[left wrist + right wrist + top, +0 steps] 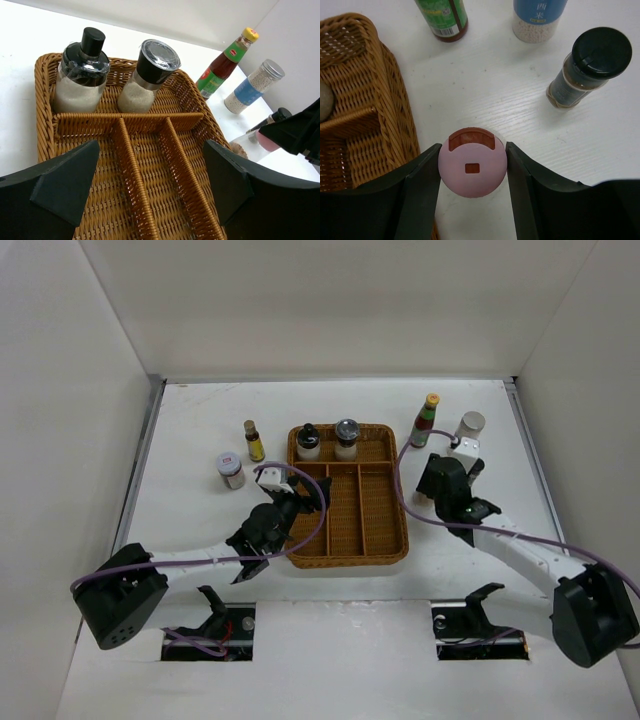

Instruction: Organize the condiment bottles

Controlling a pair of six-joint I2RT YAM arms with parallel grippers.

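I should next lift the jar (472, 162) with my right gripper away from my base over the tray's rim and lower it into the back section of the tray.
My right gripper (472, 165) is shut on a pink-lidded jar (472, 162), both fingers against its lid, just right of the wicker tray (395, 125); in the top view the gripper (437, 480) hides the jar. A green yellow-capped bottle (425, 420), a white-blue cylinder (470, 427) and a dark shaker (590, 65) stand behind it. My left gripper (150, 185) is open and empty over the tray's long compartments (312, 495). Two dark-topped shakers (80, 70) (147, 75) stand in the tray's back compartment.
A brown yellow-labelled bottle (254, 441) and a small pale-lidded jar (230, 470) stand on the table left of the tray (395, 540). White walls close in the table at the back and on both sides.
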